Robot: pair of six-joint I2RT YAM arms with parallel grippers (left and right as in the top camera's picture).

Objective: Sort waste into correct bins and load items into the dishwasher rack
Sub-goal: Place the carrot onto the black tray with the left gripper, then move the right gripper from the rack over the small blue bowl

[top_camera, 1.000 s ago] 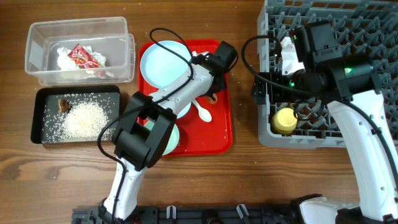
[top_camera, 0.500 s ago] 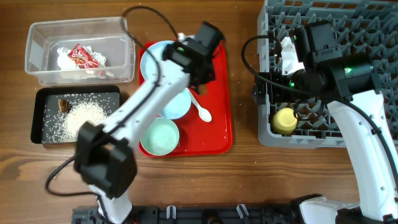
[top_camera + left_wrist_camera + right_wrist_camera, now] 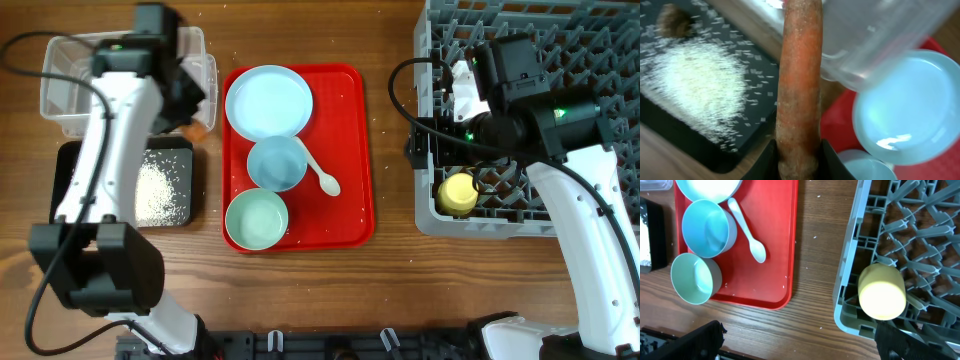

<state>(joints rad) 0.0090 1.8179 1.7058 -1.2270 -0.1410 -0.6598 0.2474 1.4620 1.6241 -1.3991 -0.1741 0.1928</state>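
I will move my left gripper back over the white rice in the black tray next and let go of the carrot [image 3: 799,75] there, because food scraps are already in the tray.
My left gripper [image 3: 192,118] is shut on the orange-brown carrot and holds it over the gap between the clear tub [image 3: 70,60] and the black tray [image 3: 70,190]. Rice [image 3: 695,75] and a brown lump [image 3: 672,20] lie in the black tray. My arm hides the tub's contents. The light blue plate [image 3: 268,100], blue bowl [image 3: 277,163], green bowl [image 3: 256,220] and white spoon [image 3: 320,172] sit on the red tray [image 3: 350,150]. My right gripper [image 3: 800,342] is open and empty at the grey rack's [image 3: 590,40] left edge, near the yellow cup [image 3: 459,193] in the rack.
A few rice grains lie on the wooden table round the trays. The rack fills the right side of the table. A strip of bare wood separates the red tray from the rack.
My left arm has swung left from the red tray to the tub and black tray, carrying the carrot. The right arm has not moved.
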